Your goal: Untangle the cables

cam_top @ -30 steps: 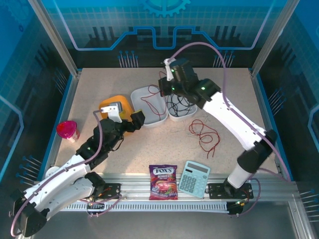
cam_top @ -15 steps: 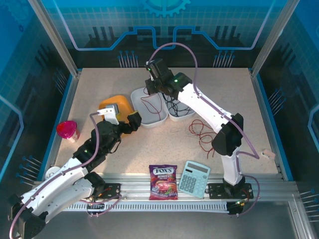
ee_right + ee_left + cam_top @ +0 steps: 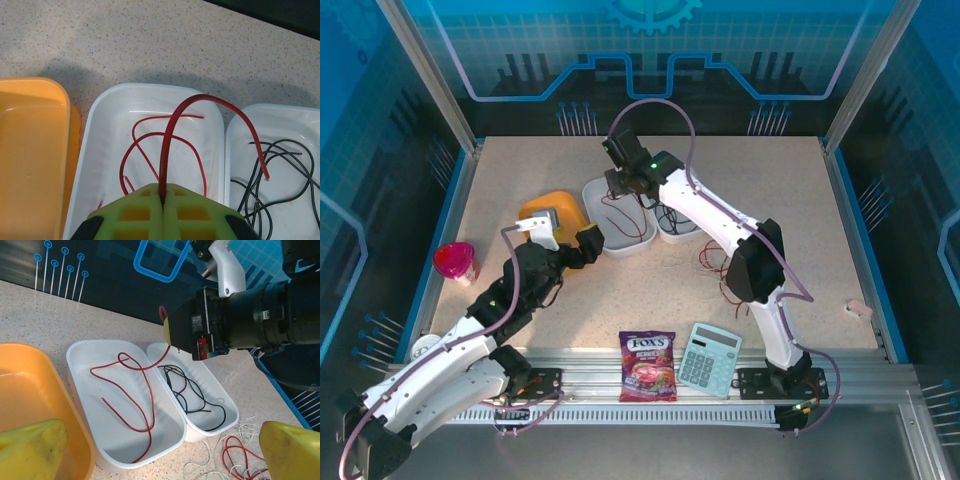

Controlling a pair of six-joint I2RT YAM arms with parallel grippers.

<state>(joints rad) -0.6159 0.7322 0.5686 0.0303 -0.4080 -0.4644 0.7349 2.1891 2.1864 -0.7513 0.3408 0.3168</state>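
Observation:
The loops of red cable lie in the white tray [image 3: 625, 223] beside the orange container, so the robot's right gripper will next move back down toward those loops and release the cable.
My right gripper [image 3: 162, 197] is shut on a red cable [image 3: 210, 99] that arcs up over the left white tray [image 3: 100, 130], where another red cable [image 3: 165, 135] lies in loops. Black cables [image 3: 280, 165] fill the right white tray [image 3: 227, 400]. A loose tangle of red and pale cables [image 3: 720, 270] lies on the table to the right of the trays. In front of the trays my left gripper [image 3: 160, 452] stands open, its yellow fingertips [image 3: 30, 450] far apart with nothing between them.
An orange container [image 3: 552, 208] sits left of the trays. A pink cup [image 3: 455, 262] stands at the left edge. A candy bag [image 3: 647, 366] and a calculator [image 3: 710, 359] lie at the near edge. The right arm's elbow [image 3: 750, 262] hangs over the loose tangle.
My right gripper has come down and slightly left with the red cable, above the red-cable tray. The left arm has barely moved.

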